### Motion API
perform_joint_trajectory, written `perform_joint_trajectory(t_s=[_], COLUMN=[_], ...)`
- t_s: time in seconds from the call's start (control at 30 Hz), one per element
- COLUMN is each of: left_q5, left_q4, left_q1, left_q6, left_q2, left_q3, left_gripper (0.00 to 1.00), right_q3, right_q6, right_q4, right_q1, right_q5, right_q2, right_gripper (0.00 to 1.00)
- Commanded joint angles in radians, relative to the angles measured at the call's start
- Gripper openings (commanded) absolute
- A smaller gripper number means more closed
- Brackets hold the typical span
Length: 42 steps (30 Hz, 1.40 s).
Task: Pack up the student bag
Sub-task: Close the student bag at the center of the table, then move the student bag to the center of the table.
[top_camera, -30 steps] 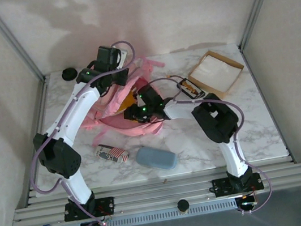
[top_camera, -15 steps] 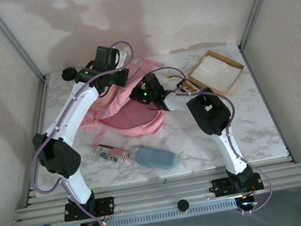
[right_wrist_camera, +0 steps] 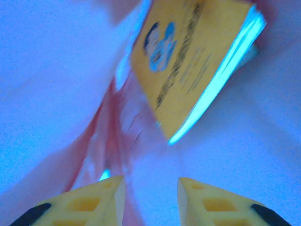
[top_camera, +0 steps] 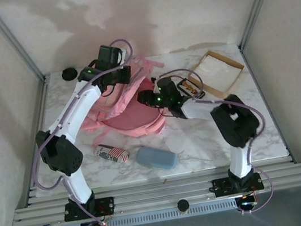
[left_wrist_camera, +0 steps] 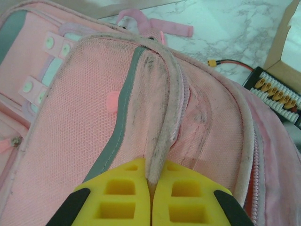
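The bag's opening (top_camera: 138, 110) is still open but partly covered below my left gripper. My left gripper should next move down across the opening and release the bag's pink rim over it.
The student bag (top_camera: 133, 113), a pink backpack, lies at the table's middle. My left gripper (top_camera: 123, 76) is at its far top edge. In the left wrist view the yellow fingers (left_wrist_camera: 151, 188) are shut on the pink padded rim of the bag (left_wrist_camera: 94, 117), holding it up. My right gripper (top_camera: 146, 98) points into the bag's mouth from the right. The right wrist view looks at the bag's inside, where a yellow book (right_wrist_camera: 188, 61) lies ahead of my right gripper (right_wrist_camera: 151, 188). Its jaws are open with nothing between them.
A shallow cardboard box (top_camera: 216, 71) sits at the back right, with a black charger board (top_camera: 189, 88) beside it. A blue-grey oval case (top_camera: 156, 158) and a small striped pouch (top_camera: 113, 153) lie in front of the bag. A black round cap (top_camera: 69, 74) is at the back left.
My right arm has drawn up and slightly to the right, still in the bag's opening. The yellow book seen in the open bag from above is now covered. The left gripper keeps its hold.
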Motion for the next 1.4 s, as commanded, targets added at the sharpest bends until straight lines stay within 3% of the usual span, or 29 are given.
perform_joint_trajectory(t_s=[0.0,0.1,0.33,0.6,0.67,0.73,0.87,1.07,1.37], left_q5=[0.007,-0.028,-0.068,-0.049,0.009,0.023,0.042,0.111,0.165], left_q4=[0.108,0.145,0.168,0.257,0.240,0.207,0.227,0.433,0.536], left_q1=[-0.041,-0.063,-0.127,-0.169,-0.154,-0.140,-0.098,0.023,0.236], left_q6=[-0.138,-0.206,-0.316,-0.418,-0.392,-0.380,-0.378,-0.472,-0.578], left_q2=[0.014,0.048,0.188,0.252,0.238,0.200,0.025,-0.302,-0.504], left_q3=[0.037,0.037,0.127,0.129,0.129,0.110,-0.083,-0.524,-0.872], left_gripper=[0.00,0.00,0.00,0.02,0.36,0.48,0.62,0.66,0.67], right_q3=[-0.086,-0.131,-0.206,-0.232,-0.253,-0.266,-0.302,-0.327,-0.210], right_q6=[-0.036,-0.068,-0.077,-0.069,-0.044,-0.027,0.039,0.100,0.067], right_q4=[-0.085,-0.253,-0.458,-0.592,-0.598,-0.606,-0.582,-0.445,-0.324], right_q1=[-0.009,-0.025,-0.087,-0.110,-0.106,-0.093,-0.044,0.009,-0.015], right_q5=[0.003,0.078,0.119,0.082,0.047,0.033,0.041,0.071,0.152], right_q2=[-0.134,-0.239,-0.427,-0.519,-0.526,-0.532,-0.516,-0.410,-0.163], right_gripper=[0.36,0.39,0.50,0.57,0.60,0.61,0.65,0.65,0.58])
